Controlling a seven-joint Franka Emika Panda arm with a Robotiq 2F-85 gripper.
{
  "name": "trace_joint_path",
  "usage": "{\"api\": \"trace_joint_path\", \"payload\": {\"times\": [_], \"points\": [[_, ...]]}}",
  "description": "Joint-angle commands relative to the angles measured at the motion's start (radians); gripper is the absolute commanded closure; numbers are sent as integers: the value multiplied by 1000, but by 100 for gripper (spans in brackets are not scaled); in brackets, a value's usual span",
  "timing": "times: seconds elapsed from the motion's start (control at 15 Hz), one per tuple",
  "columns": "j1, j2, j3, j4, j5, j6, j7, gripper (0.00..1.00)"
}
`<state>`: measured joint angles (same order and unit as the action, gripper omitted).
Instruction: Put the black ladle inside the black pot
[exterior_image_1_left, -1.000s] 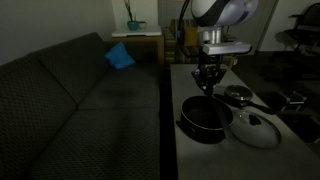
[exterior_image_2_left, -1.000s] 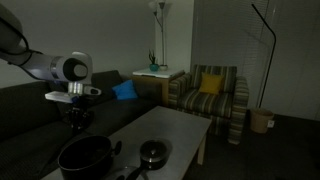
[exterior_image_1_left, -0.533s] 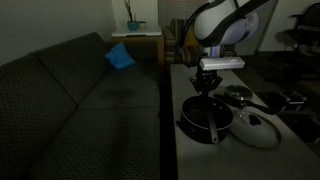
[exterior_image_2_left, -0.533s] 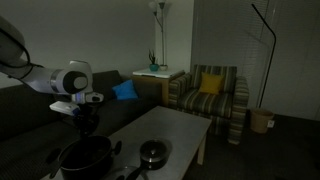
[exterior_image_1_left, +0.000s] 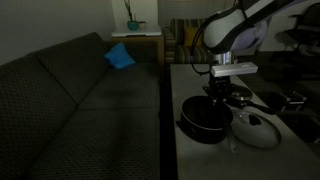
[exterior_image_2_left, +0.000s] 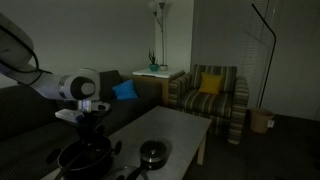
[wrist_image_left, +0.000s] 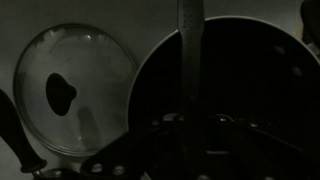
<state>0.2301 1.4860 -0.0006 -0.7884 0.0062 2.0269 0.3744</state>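
My gripper carries the ladle (wrist_image_left: 190, 60) toward the sofa next, farther from the pot's lid-side rim, and releases it, since the pot's open middle lies that way.
The black pot (exterior_image_1_left: 203, 118) stands on the light table near the sofa, and it shows in both exterior views (exterior_image_2_left: 85, 158). In the wrist view the black pot (wrist_image_left: 250, 90) fills the right side, dark inside with a thin lighter rim. The black ladle (wrist_image_left: 190, 60) shows as a long thin handle running straight up from the jaws across the pot. My gripper (wrist_image_left: 195, 135) is shut on the ladle and hangs low over the pot (exterior_image_1_left: 222, 92) (exterior_image_2_left: 92, 128). The scoop head is hidden.
A round glass lid (exterior_image_1_left: 256, 130) (wrist_image_left: 75, 90) with a dark knob lies on the table right beside the pot. A smaller dark pan (exterior_image_1_left: 240, 97) (exterior_image_2_left: 152, 153) with a long handle sits beyond it. The dark sofa (exterior_image_1_left: 80, 100) borders the table.
The arm has carried the ladle sideways and downward, from behind the pot to low over its opening. The jaws stayed shut on it.
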Motion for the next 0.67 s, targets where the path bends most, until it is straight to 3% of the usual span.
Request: {"api": "trace_joint_path", "payload": {"times": [0.0,0.6], "points": [[-16,0,-2,4,6,-89,-11,96],[24,-5,36,32,-5,-145,-146,96]]}}
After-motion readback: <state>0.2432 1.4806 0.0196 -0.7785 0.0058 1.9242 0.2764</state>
